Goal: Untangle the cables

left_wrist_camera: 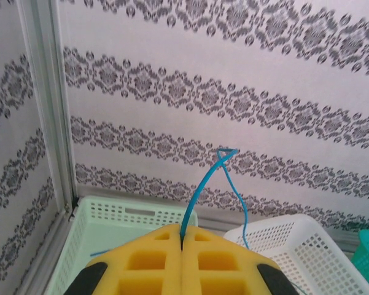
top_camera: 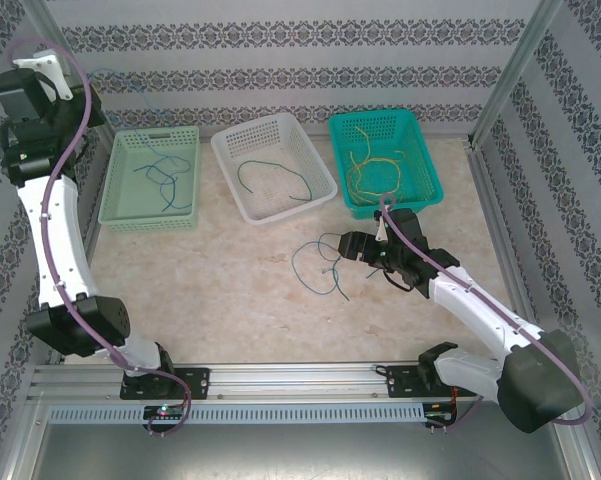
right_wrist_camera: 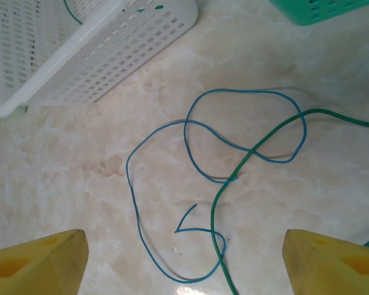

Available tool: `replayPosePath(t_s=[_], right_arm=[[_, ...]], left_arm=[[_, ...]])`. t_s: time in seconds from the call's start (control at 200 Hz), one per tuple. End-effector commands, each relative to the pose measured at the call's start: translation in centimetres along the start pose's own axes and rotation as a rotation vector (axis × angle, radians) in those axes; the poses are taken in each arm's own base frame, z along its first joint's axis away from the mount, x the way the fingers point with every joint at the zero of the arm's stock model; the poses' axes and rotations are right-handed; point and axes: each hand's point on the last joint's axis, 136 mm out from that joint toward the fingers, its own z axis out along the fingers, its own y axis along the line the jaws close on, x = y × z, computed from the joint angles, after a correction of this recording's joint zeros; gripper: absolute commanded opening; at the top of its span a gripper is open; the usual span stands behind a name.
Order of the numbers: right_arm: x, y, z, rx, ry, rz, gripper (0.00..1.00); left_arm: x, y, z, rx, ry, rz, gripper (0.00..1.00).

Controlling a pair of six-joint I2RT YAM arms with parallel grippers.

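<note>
My left gripper will next go down, tilting down over the pale green basket, and let go of the blue cable, because that basket with blue cables is below the gripper.
My left gripper [left_wrist_camera: 183,236] is raised high at the back left [top_camera: 92,100], its yellow fingers shut on a thin blue cable [left_wrist_camera: 202,184] that loops up and hangs back down over the baskets. On the table a blue cable [right_wrist_camera: 132,184] and a green cable [right_wrist_camera: 218,203] lie crossed over each other in loose loops [top_camera: 320,265]. My right gripper [right_wrist_camera: 185,252] hovers just above that tangle [top_camera: 345,245], jaws wide open with nothing between them.
Three baskets stand along the back: a pale green one [top_camera: 115,190] with blue cables, a white one [top_camera: 320,185] with a green cable, a teal one [top_camera: 430,180] with yellow cables. Patterned walls and metal posts enclose the table.
</note>
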Motion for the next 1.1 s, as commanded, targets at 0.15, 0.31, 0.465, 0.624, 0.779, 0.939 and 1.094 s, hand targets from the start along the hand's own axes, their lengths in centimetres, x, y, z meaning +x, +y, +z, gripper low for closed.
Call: replayPosePath(t_s=[0.15,0.31,0.465,0.624,0.779,0.939,1.094], right_arm=[[-0.6,0.2,-0.1,-0.003,-0.008,-0.002,0.83],[-0.7,0.3,0.0,-0.002,-0.004,-0.002,0.83],[-0.7,0.3,0.0,0.003,-0.001,-0.004,0.83],[-0.7,0.1,0.1,0.011,0.001,0.001,0.83],[-0.8,-0.1,0.3,0.023,0.007,-0.001,0.84],[-0.7,-1.0,0.6,0.064,0.021,0.007,0.83],[0.2,-2.2,1.2,0.126,0.079,0.010,0.77]], left_arm=[[2.2,3.1,0.9,-0.149,0.060,0.024,0.00],[4.8,4.7,2.6,-0.193,0.123,0.039,0.00],[7.2,5.9,4.6,-0.213,0.191,0.043,0.00],[9.6,7.0,5.9,-0.229,0.247,0.062,0.00],[11.9,6.1,7.7,-0.148,0.297,0.020,0.01],[16.8,6.4,9.9,-0.121,0.412,-0.043,0.02],[23.5,7.7,12.6,-0.127,0.591,-0.141,0.10]])
